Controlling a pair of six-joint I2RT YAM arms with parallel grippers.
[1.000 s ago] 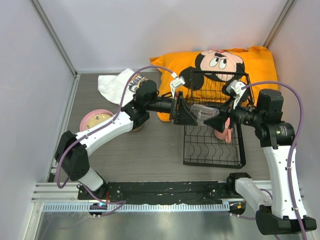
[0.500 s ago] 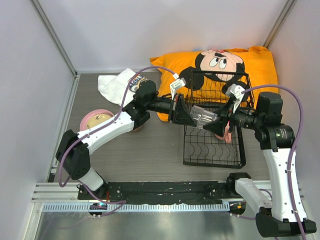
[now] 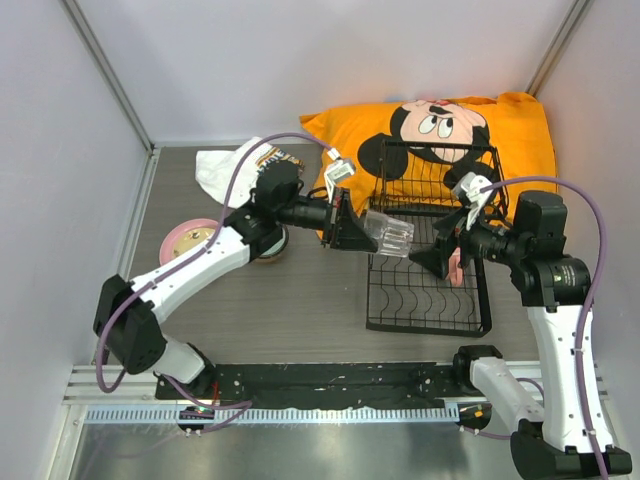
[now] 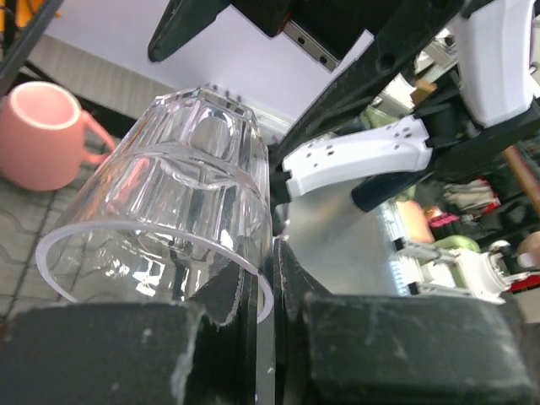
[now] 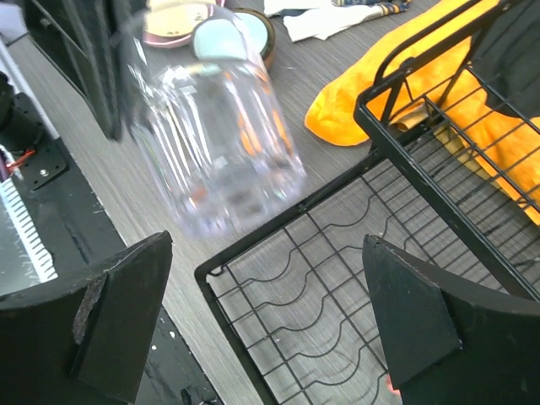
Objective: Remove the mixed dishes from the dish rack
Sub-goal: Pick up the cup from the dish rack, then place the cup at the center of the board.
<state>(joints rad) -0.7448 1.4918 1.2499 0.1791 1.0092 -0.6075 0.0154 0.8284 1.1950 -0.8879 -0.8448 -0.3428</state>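
Observation:
I will lower my left gripper to the bare tabletop near the pink plate, below the plate in the top view, turn the glass (image 3: 392, 236) upright, and then let go of it.
My left gripper (image 3: 360, 233) is shut on the rim of the small clear glass (image 3: 392, 236) and holds it on its side in the air, over the left edge of the black wire dish rack (image 3: 428, 302). In the left wrist view one finger is inside the glass (image 4: 169, 194) and one outside; my left gripper (image 4: 272, 253) pinches the wall. My right gripper (image 3: 436, 257) is open and empty over the rack, just right of the glass. In the right wrist view the glass (image 5: 215, 118) is blurred, beyond my right gripper (image 5: 270, 312). The pink mug (image 3: 456, 268) lies in the rack.
A pink plate (image 3: 178, 240) with a tan plate on it and a brown bowl (image 3: 268, 250) holding a pale green bowl (image 5: 228, 34) sit on the table at left. A white cloth (image 3: 232, 165) lies at the back left. An orange cushion (image 3: 520, 125) lies under the rack's far end.
My left gripper has drawn back to the left with the glass, away from my right gripper. My right gripper has stayed over the rack, its wrist dropping slightly.

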